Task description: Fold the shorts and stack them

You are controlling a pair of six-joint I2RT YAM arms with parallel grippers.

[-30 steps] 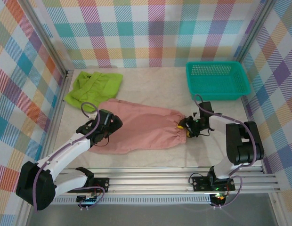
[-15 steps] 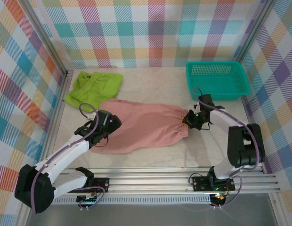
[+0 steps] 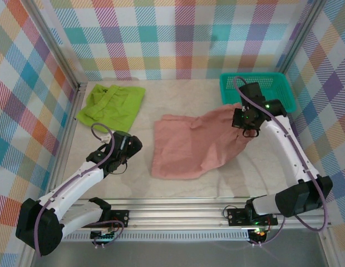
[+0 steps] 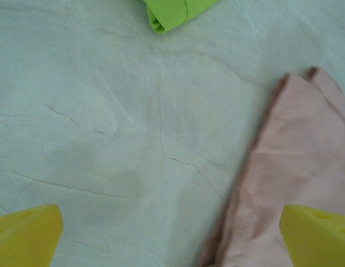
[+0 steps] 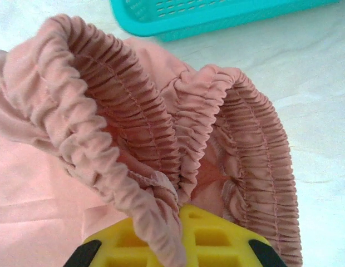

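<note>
Next, my right gripper carries the gathered waistband across the pink shorts toward their flat leg hem (image 3: 161, 146) and releases it there, as only the raised end remains unfolded.
The salmon pink shorts (image 3: 189, 146) lie mid-table, their right end raised off the surface. My right gripper (image 3: 246, 120) is shut on the gathered elastic waistband (image 5: 133, 111), which bunches over its yellow fingers (image 5: 217, 242). The lime green shorts (image 3: 111, 104) lie folded at the back left, and a corner of them (image 4: 175, 11) shows in the left wrist view. My left gripper (image 3: 121, 153) hangs open over bare table just left of the pink shorts' leg hem (image 4: 297, 167). Nothing sits between its yellow fingertips (image 4: 25, 236).
A teal mesh basket (image 3: 272, 97) stands at the back right, right behind the raised waistband, and its rim (image 5: 217, 14) shows in the right wrist view. Plaid walls enclose the table on three sides. An aluminium rail runs along the near edge.
My right gripper closed on the waistband, then lifted it up and back toward the basket, dragging the pink shorts rightward. The leg hem slid away from the left gripper, which stayed open.
</note>
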